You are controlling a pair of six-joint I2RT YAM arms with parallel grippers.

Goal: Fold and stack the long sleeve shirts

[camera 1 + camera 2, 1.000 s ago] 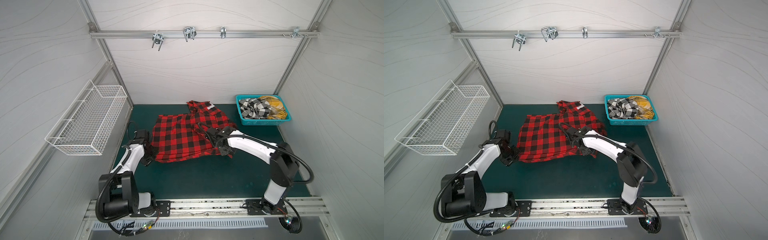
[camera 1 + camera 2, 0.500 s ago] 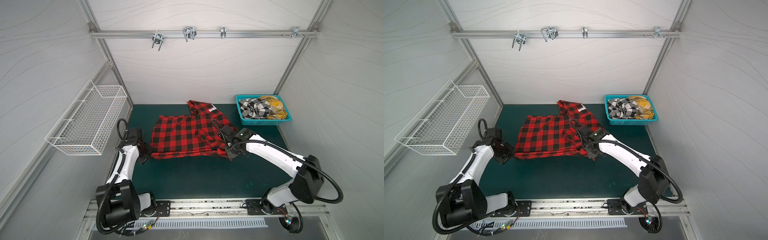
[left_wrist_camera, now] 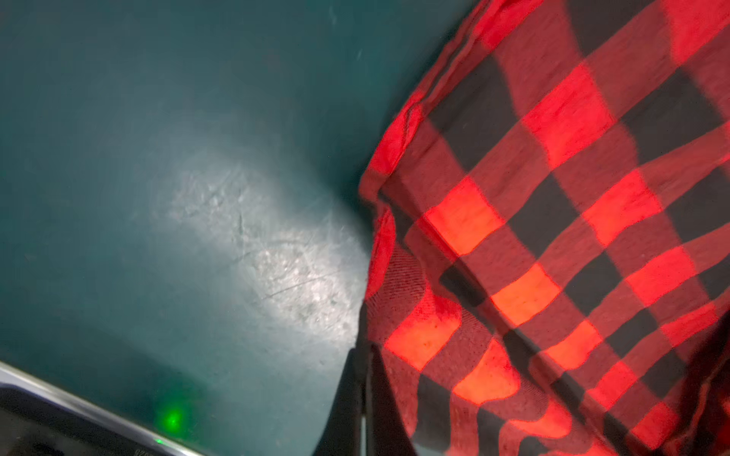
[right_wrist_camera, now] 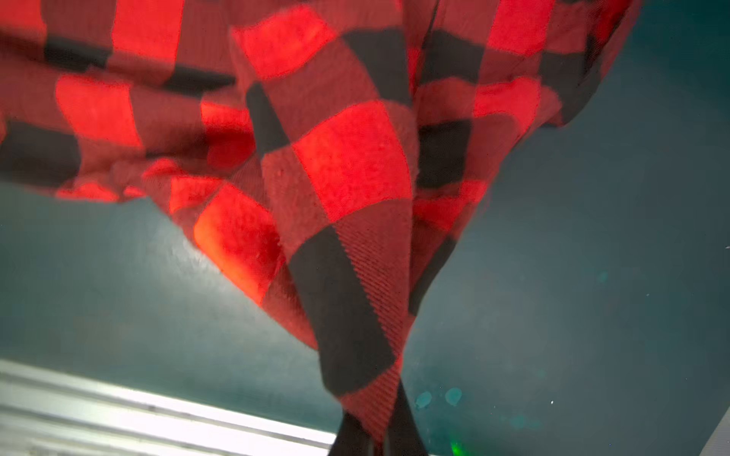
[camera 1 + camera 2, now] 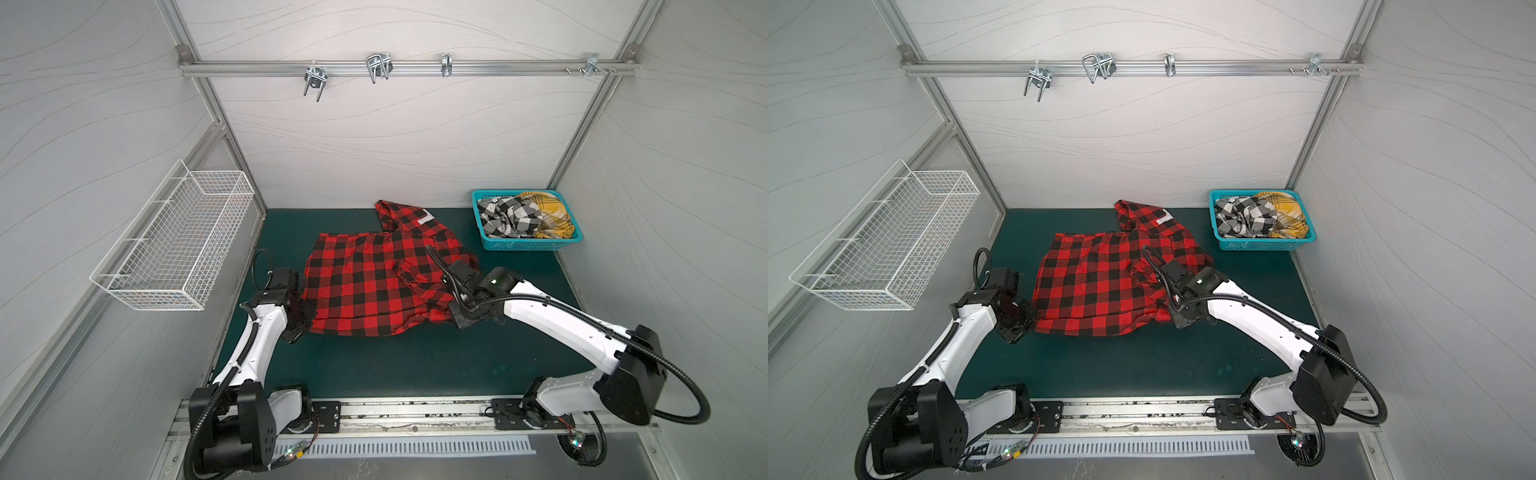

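Observation:
Next, my left gripper carries the pinched hem outward onto the checked shirt's flat cloth by its side edge (image 5: 321, 285) (image 3: 473, 121) and releases it, since that cloth lies outward.
The red-and-black checked shirt (image 5: 374, 282) (image 5: 1100, 282) lies spread on the green mat, collar and white label toward the back. My left gripper (image 5: 305, 321) (image 5: 1026, 320) is at its front left corner, shut on the hem. In the left wrist view the dark fingertips (image 3: 355, 379) are pressed together at the shirt's (image 3: 553, 197) edge. My right gripper (image 5: 453, 318) (image 5: 1174, 318) is shut on the front right corner. The right wrist view shows the shirt (image 4: 347, 158) bunched into the gripper (image 4: 379, 430) and lifted off the mat. The black-and-white shirt (image 5: 507, 216) and the yellow plaid shirt (image 5: 548, 212) lie crumpled in a basket.
The teal plastic basket (image 5: 523, 246) (image 5: 1254, 246) stands at the back right. A white wire basket (image 5: 174, 245) hangs on the left wall. A rail with metal hooks (image 5: 374, 68) crosses the back wall. The arms' metal base rail (image 5: 415, 415) runs along the mat's front edge.
Both grippers have moved toward the front with the shirt's front edge in them. The right gripper also shifted right, so the shirt lies wider and flatter.

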